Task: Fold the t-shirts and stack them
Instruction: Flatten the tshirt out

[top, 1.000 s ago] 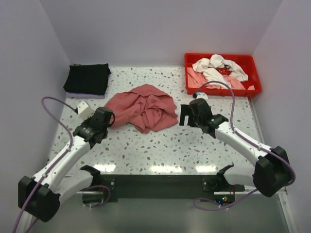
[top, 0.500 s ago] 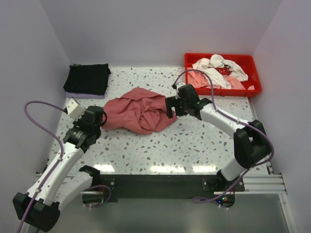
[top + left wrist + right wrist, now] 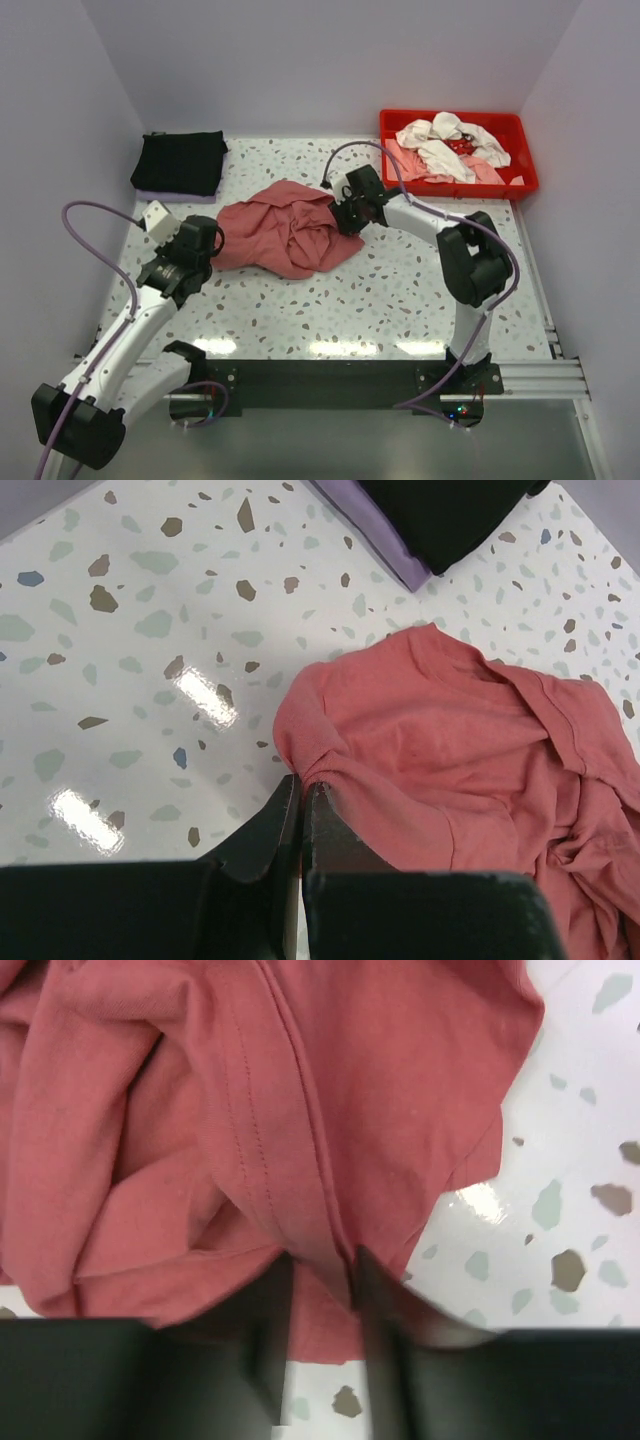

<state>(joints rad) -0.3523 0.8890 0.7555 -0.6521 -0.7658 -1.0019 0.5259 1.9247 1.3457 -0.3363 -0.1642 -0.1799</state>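
Note:
My left gripper raises the shirt's edge next, then swings it outward and releases it while still well above the tabletop, because the shirt lies crumpled.
A dusty brick-red t-shirt (image 3: 285, 230) lies crumpled mid-table. My left gripper (image 3: 212, 243) is shut on the shirt's left edge; in the left wrist view the fingertips (image 3: 300, 780) pinch a small fold of the t-shirt (image 3: 450, 740). My right gripper (image 3: 338, 212) is at the shirt's upper right edge. In the right wrist view its jaws (image 3: 322, 1260) stand partly apart, blurred, straddling a seamed fold of the t-shirt (image 3: 150, 1110). A folded black t-shirt (image 3: 180, 162) lies at the back left. White and pale pink t-shirts (image 3: 450, 140) are heaped in the tray.
The red plastic tray (image 3: 500, 188) stands at the back right corner. A lilac layer (image 3: 375, 540) shows under the black t-shirt (image 3: 450, 515). Pale walls close the table on three sides. Both arms' cables loop above the tabletop.
My right arm swung left and back onto the shirt's upper right edge, and its jaws narrowed round a fold. My left gripper kept its hold and shifted slightly left.

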